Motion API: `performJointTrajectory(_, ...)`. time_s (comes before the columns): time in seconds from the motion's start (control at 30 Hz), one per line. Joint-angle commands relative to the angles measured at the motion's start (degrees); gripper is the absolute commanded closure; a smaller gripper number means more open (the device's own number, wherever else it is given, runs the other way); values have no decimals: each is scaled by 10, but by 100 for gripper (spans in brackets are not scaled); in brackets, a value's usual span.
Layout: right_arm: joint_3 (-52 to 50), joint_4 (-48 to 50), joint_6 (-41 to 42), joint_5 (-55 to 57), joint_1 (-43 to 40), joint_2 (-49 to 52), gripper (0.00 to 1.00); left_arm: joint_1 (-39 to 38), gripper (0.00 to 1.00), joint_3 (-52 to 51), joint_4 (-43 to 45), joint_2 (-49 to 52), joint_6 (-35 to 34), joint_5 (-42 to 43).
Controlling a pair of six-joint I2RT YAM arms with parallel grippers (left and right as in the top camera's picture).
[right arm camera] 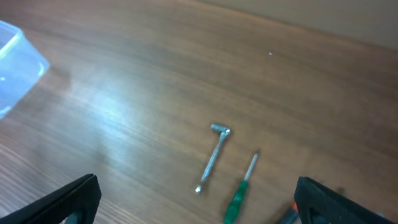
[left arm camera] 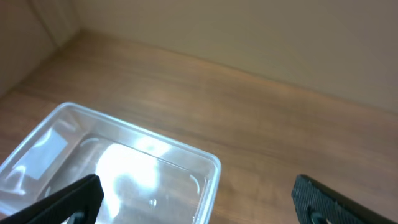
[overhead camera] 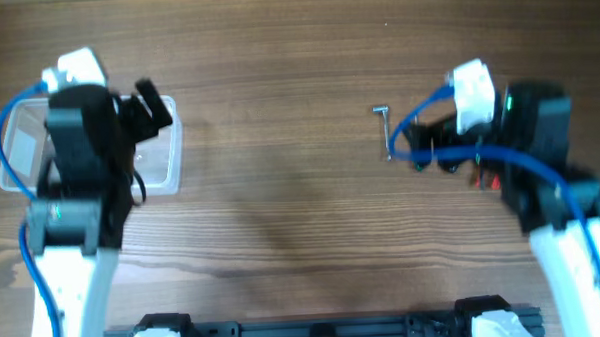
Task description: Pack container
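I need to tilt my left gripper down next and lower it astride the container's rim facing the key (overhead camera: 176, 150) (left arm camera: 212, 186). That rim lies below my left gripper, and bare wood leaves room for the fingers there.
The clear plastic container (overhead camera: 165, 158) sits at the table's left, partly under my left arm. In the left wrist view its near corner and rim (left arm camera: 211, 163) lie between and below my fingers, and it looks empty. My left gripper (left arm camera: 196, 199) is open and empty above the container's right end (overhead camera: 150, 106). My right gripper (right arm camera: 196, 199) is open and empty, hovering over a small metal L-shaped key (right arm camera: 211, 158) and a green-handled screwdriver (right arm camera: 239, 193). The key also shows in the overhead view (overhead camera: 384, 126).
A red-orange tool (right arm camera: 289, 214) pokes in beside the right finger and shows under the right arm (overhead camera: 486, 180). The container's corner (right arm camera: 18, 62) appears at the far left of the right wrist view. Bare wood lies between the arms.
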Motion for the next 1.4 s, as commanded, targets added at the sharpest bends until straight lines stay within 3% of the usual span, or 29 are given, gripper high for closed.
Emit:
performJointTrajectory(0.0,106,-26,-15,-14,-11,92,0,24,0,78,-51,73,37,106)
performJointTrajectory(0.1,120,-32,64,-13,-11,125,0,37,0,93,-78,101,37,184)
performJointTrajectory(0.23,120,-33,131,26,-22,134,0,38,0,93,-107,103,34,193)
performJointTrajectory(0.4,120,-43,219,27,-118,143,0,38,0,93,-119,103,32,263)
performJointTrajectory(0.47,120,-62,244,27,-170,154,0,38,0,93,-118,103,33,255)
performJointTrajectory(0.63,119,-94,244,-9,-239,181,0,38,0,93,-146,133,34,196)
performJointTrajectory(0.8,104,-97,245,-5,-245,204,0,38,1,93,-215,226,84,196)
performJointTrajectory(1.0,101,-102,244,-2,-245,235,0,38,2,93,-220,333,86,181)
performJointTrajectory(1.37,101,-107,244,8,-245,252,0,38,26,93,-210,436,103,111)
